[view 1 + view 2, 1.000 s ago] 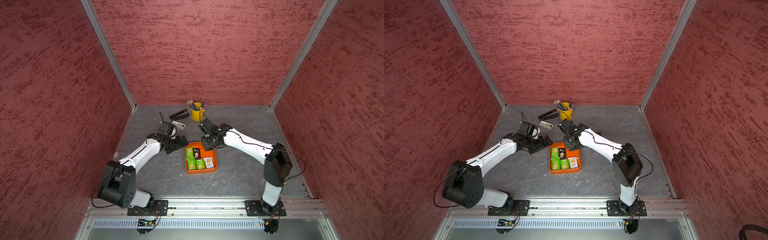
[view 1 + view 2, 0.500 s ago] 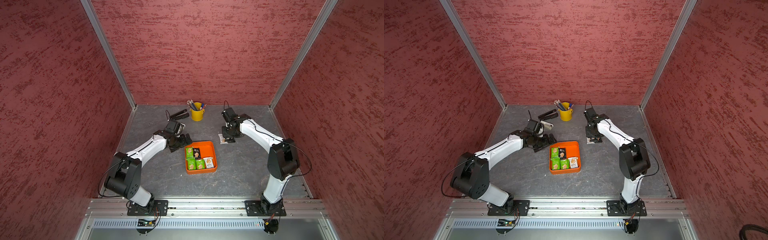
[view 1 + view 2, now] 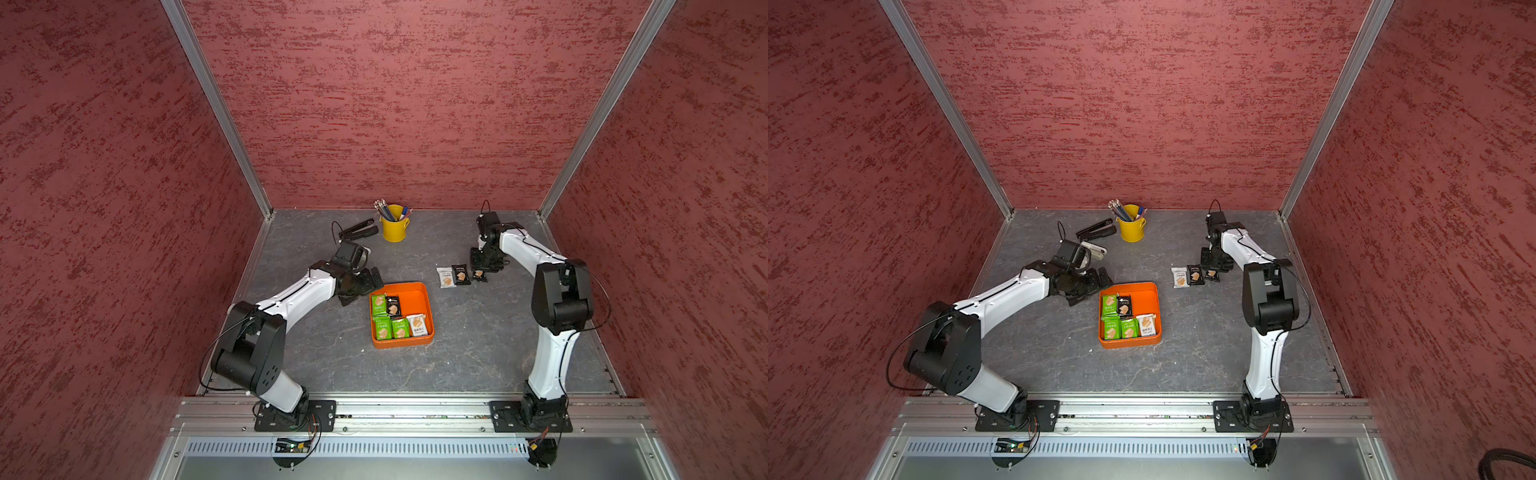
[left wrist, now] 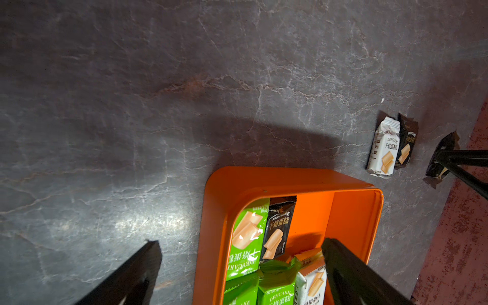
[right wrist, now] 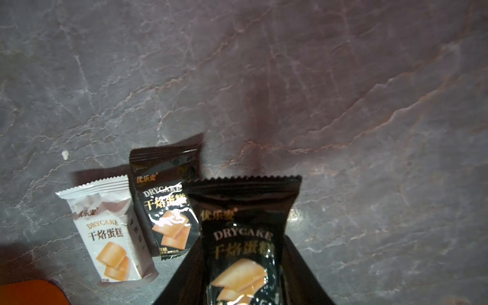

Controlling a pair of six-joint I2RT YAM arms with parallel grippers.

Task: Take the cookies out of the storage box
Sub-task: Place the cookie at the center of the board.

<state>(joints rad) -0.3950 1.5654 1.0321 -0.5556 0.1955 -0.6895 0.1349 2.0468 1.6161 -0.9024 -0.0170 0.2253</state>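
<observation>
The packet in my right gripper goes straight down for release next, since the bare tabletop beside the lying black packet is just below the gripper.
The orange storage box (image 3: 419, 287) (image 3: 1145, 291) sits mid-table and holds several cookies: green packets (image 3: 378, 304), a black one (image 3: 393, 305) and a white one (image 3: 417, 324). My left gripper (image 3: 363, 291) (image 4: 241, 240) stands open at the box's far-left corner, one finger (image 4: 343, 264) over the box. To the right, a white packet (image 3: 445, 276) (image 5: 108, 232) and a black packet (image 3: 461, 274) (image 5: 166, 208) lie on the table. Just beside them, my right gripper (image 3: 482, 269) (image 5: 243, 264) is shut on another black packet (image 5: 243, 232), low over the table.
A yellow pencil cup (image 3: 394, 228) and a black stapler (image 3: 358, 230) stand at the back. A grey-white device (image 3: 1094, 249) lies behind my left wrist. Red walls close in three sides.
My right arm has carried the black packet from the box's far edge out to the right, down beside the two packets lying there. My left gripper has edged slightly closer to the box.
</observation>
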